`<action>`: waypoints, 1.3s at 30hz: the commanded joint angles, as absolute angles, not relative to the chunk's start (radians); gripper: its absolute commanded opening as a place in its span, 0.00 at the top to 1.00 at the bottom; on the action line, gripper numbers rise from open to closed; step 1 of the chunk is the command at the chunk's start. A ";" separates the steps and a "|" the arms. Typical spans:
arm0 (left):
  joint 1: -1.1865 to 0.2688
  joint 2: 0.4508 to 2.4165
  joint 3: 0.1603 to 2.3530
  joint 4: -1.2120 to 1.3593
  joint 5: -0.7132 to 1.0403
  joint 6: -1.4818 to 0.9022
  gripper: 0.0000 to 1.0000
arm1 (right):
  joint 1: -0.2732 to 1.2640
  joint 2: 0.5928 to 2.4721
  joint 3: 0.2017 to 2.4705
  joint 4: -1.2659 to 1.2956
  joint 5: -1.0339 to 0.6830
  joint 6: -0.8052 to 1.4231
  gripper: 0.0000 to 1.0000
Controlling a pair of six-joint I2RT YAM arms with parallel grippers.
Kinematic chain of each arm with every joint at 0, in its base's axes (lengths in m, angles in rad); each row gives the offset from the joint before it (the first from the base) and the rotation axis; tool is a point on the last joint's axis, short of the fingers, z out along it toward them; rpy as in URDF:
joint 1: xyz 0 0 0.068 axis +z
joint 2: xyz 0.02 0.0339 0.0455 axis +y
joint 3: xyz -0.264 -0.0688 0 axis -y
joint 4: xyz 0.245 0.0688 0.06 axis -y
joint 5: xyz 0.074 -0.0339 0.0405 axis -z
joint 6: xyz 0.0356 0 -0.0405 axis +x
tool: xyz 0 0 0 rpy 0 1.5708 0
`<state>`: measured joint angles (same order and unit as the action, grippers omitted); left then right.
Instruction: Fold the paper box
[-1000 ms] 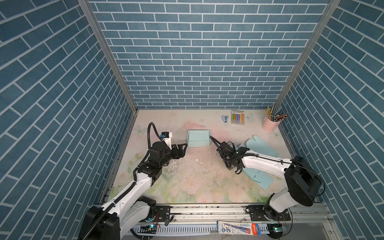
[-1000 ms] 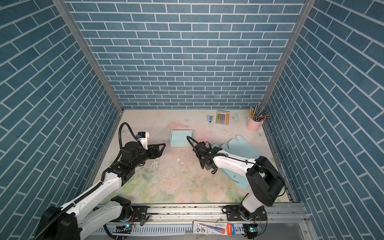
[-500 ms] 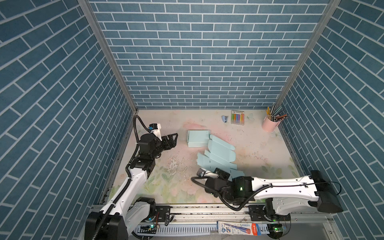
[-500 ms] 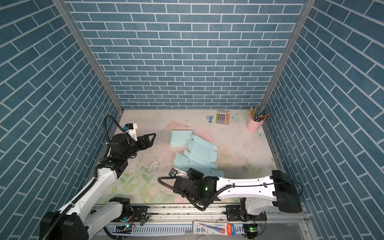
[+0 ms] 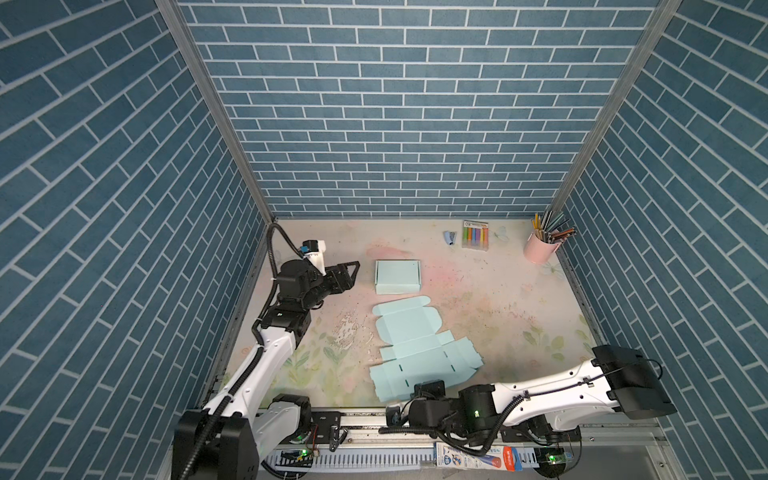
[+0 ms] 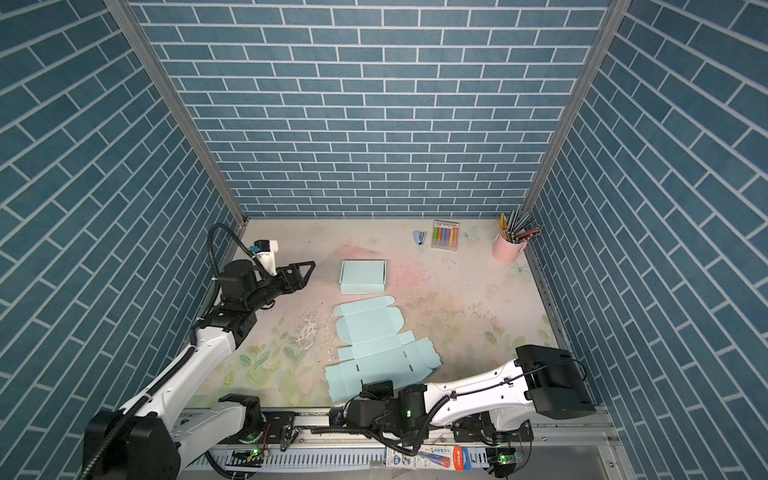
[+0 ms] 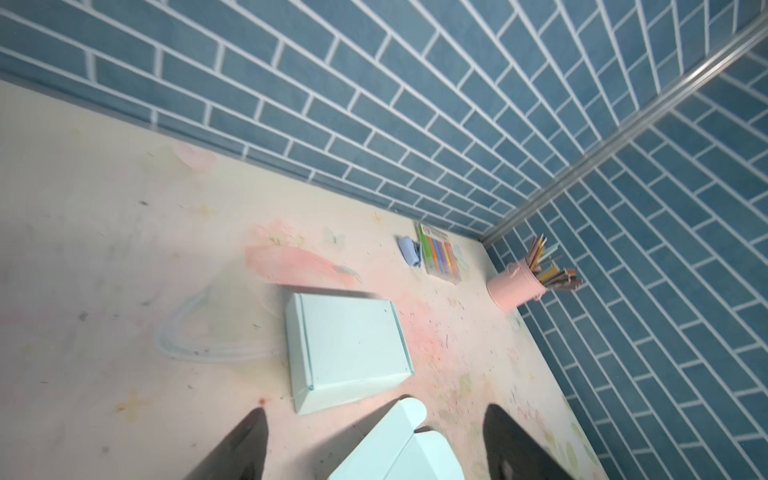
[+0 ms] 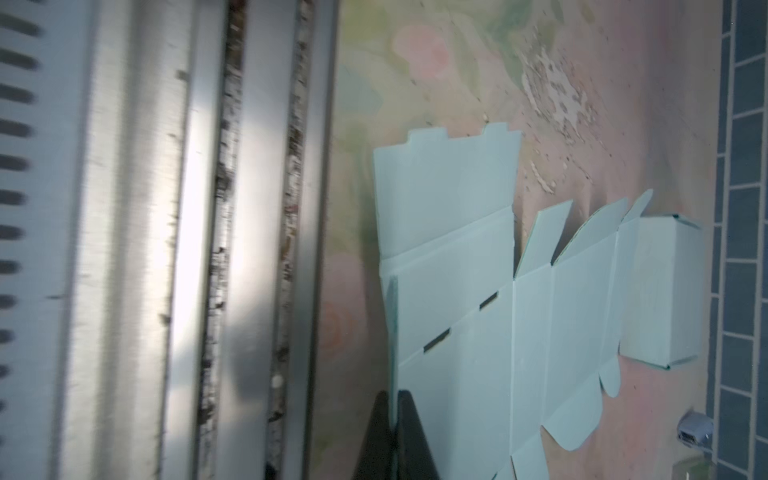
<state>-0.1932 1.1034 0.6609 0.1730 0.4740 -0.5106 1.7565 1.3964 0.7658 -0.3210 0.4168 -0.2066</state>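
My right gripper will move slightly along the front bar, stay low, and open to let go of the sheet's near edge, because the tabletop is just below it.
The paper box is a flat, unfolded light teal sheet lying on the table's middle, reaching to the front edge. My right gripper is shut on the sheet's near edge, low beside the front rail. My left gripper hovers open and empty at the left. It is apart from the sheet, whose rounded far flap shows below its jaws.
A folded teal box stands just behind the sheet, right of the left gripper. At the back right are a pink pencil cup, a marker pack and a small blue stapler. The metal rail borders the front.
My right arm swung from mid-table to the front edge, dragging the flat sheet from the right side to the centre front. My left gripper drew back toward the left wall, staying open.
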 commanded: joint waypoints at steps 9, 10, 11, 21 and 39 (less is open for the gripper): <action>-0.408 1.523 0.775 0.238 0.378 -0.458 0.26 | 1.797 1.345 0.698 -0.343 0.469 -0.205 0.91; -0.420 1.547 0.784 0.239 0.374 -0.457 0.28 | 1.785 1.340 0.698 -0.334 0.485 -0.208 0.90; -0.431 1.564 0.789 0.238 0.373 -0.457 0.29 | 1.769 1.340 0.701 -0.332 0.485 -0.211 0.89; -0.512 1.752 0.841 0.323 0.336 -0.496 0.33 | 1.678 1.373 0.736 -0.358 0.587 -0.100 0.64; -0.508 2.060 1.179 0.298 0.232 -0.519 0.35 | 1.504 0.857 0.665 -0.420 0.414 0.574 0.24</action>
<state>-0.5091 2.0346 1.1263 0.3061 0.2775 -0.5091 1.5433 0.9340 0.6720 -0.3443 0.4347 0.3428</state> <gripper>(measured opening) 0.646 0.761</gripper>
